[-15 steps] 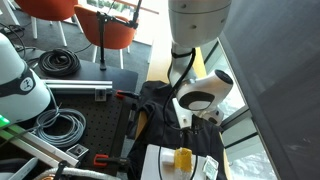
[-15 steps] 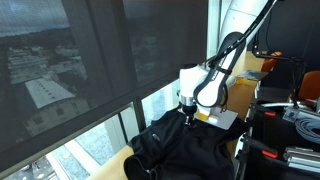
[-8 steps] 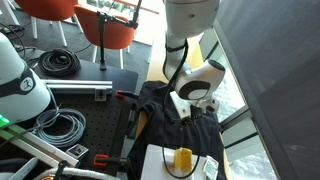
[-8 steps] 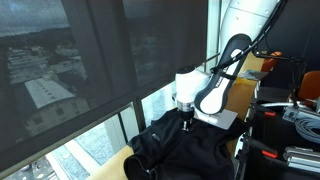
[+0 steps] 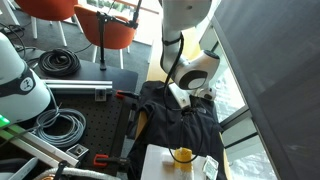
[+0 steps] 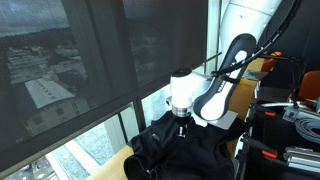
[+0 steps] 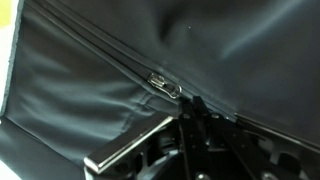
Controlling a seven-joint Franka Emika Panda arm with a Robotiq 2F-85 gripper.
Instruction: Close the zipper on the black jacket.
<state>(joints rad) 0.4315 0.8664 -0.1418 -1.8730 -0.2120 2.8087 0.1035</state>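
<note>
The slider is halfway along. My gripper should next pull the pull to the jacket's far end [image 6: 146,160], past the gripper from the yellow object, and let it go.
The black jacket [image 5: 185,128] lies spread on the table by the window and also shows as a crumpled heap in an exterior view [image 6: 185,152]. It fills the wrist view [image 7: 90,90]. The zipper [image 7: 100,48] runs diagonally across the fabric to a small metal slider [image 7: 165,82]. My gripper [image 7: 192,104] sits right behind the slider, its fingers pressed together on the zipper pull. In both exterior views the gripper [image 5: 186,101] [image 6: 181,122] points down onto the middle of the jacket.
A yellow object [image 5: 183,156] sits on a white item at the jacket's near end. A black perforated board [image 5: 105,115], red clamps [image 5: 125,97] and coiled cables [image 5: 60,125] lie beside the jacket. Orange chairs [image 5: 110,30] stand behind. The shaded window [image 6: 100,60] is close by.
The gripper has slid along the jacket's middle line, away from the yellow object, staying down on the fabric. The arm leaned further over with it.
</note>
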